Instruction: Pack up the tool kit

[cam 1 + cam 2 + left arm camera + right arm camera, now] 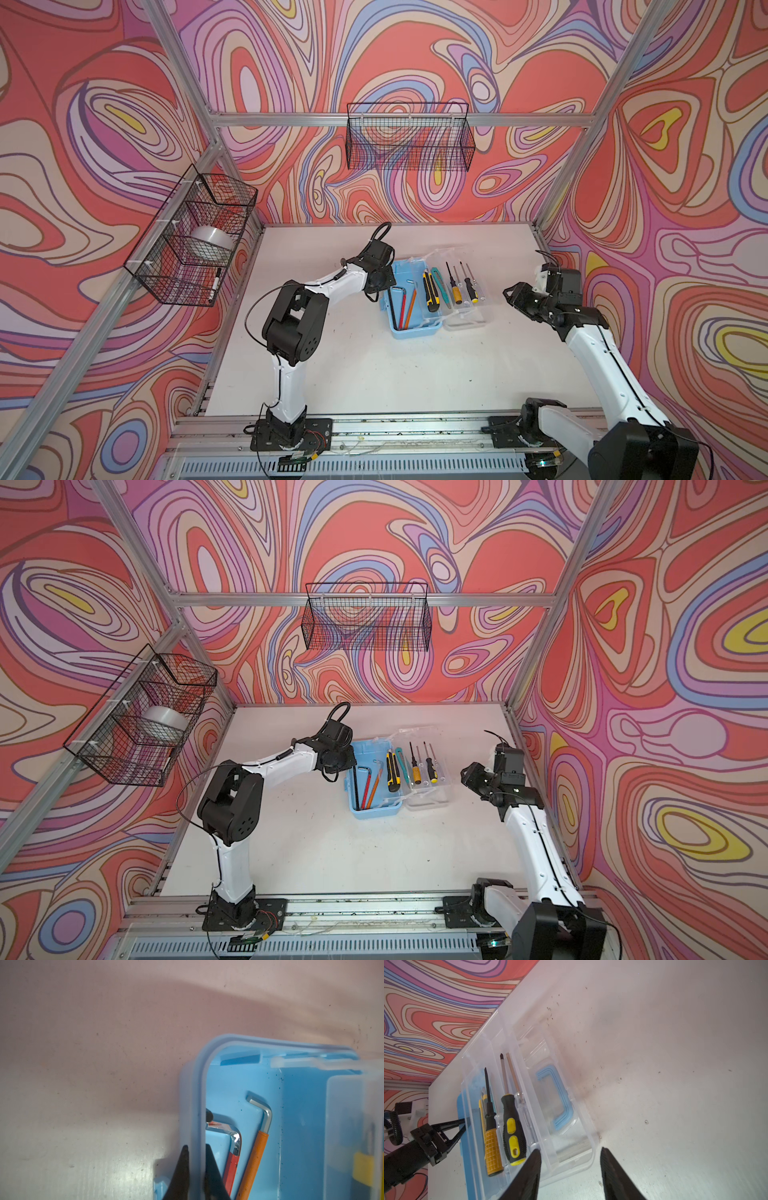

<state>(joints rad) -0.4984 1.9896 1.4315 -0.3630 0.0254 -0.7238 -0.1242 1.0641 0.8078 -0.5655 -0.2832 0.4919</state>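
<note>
The lid's outer rim [485,313] by the lid's near corner is below my right gripper and nearer the box [411,332], so I should lower my right gripper toward the box and onto that rim.
The tool kit's light-blue box [411,332] [376,810] lies open mid-table, its clear lid [469,320] folded out to the right. My left gripper [196,1147] [388,286] is shut on the box's left wall [197,1084], one finger inside and one outside. Inside lie a red-sleeved hex key [233,1159], an orange-sleeved one [256,1157] and a black one [392,307]. A clear tray holds two utility knives [430,291] and screwdrivers [512,1126] [455,286]. My right gripper [570,1149] [509,293] hangs open, just right of the lid's near corner, holding nothing.
A black wire basket [191,237] on the left wall holds a white bowl [210,241] and a marker [215,284]. Another wire basket [409,137] hangs on the back rail. Patterned walls and aluminium posts close the table in on three sides.
</note>
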